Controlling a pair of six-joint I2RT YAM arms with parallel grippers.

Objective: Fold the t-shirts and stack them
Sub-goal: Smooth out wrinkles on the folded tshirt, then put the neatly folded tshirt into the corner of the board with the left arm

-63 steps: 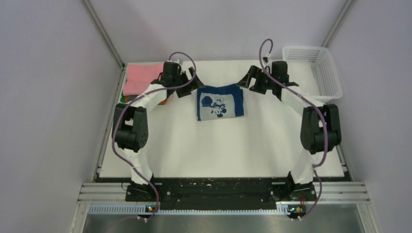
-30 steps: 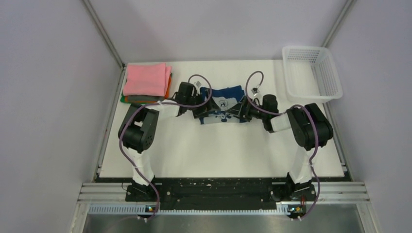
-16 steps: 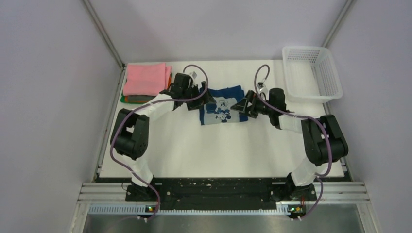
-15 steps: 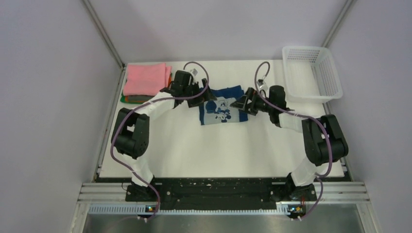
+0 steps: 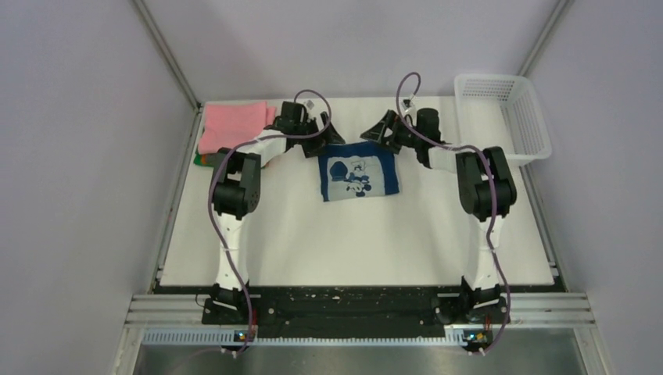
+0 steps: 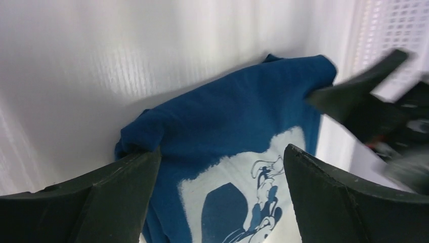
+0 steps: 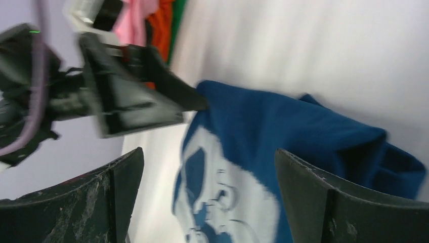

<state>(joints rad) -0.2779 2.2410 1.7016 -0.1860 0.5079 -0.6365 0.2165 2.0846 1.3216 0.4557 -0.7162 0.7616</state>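
Observation:
The robot's left gripper will rise off the far corner of the t-shirt, then go down and close on the t-shirt's edge nearest the stack (image 5: 321,167) (image 6: 158,215), because the navy blue t-shirt is already folded.
The navy blue t-shirt (image 5: 357,173) lies folded in a rectangle with its white cartoon print up, at the table's far middle. It also shows in the left wrist view (image 6: 238,152) and the right wrist view (image 7: 283,152). My left gripper (image 5: 327,133) is open and empty above the shirt's far left corner. My right gripper (image 5: 381,130) is open and empty above its far right corner. A stack of folded shirts, pink (image 5: 233,125) on top with orange and green below, sits at the far left; it shows in the right wrist view (image 7: 152,23).
A white plastic lattice basket (image 5: 504,117) stands at the far right corner. The white table (image 5: 352,242) is bordered by purple walls left, right and behind, with metal rails along the sides.
Both grippers have come lower over the blue shirt and moved toward the far edge, jaws open. The shirt now lies about as flat and square as a second ago.

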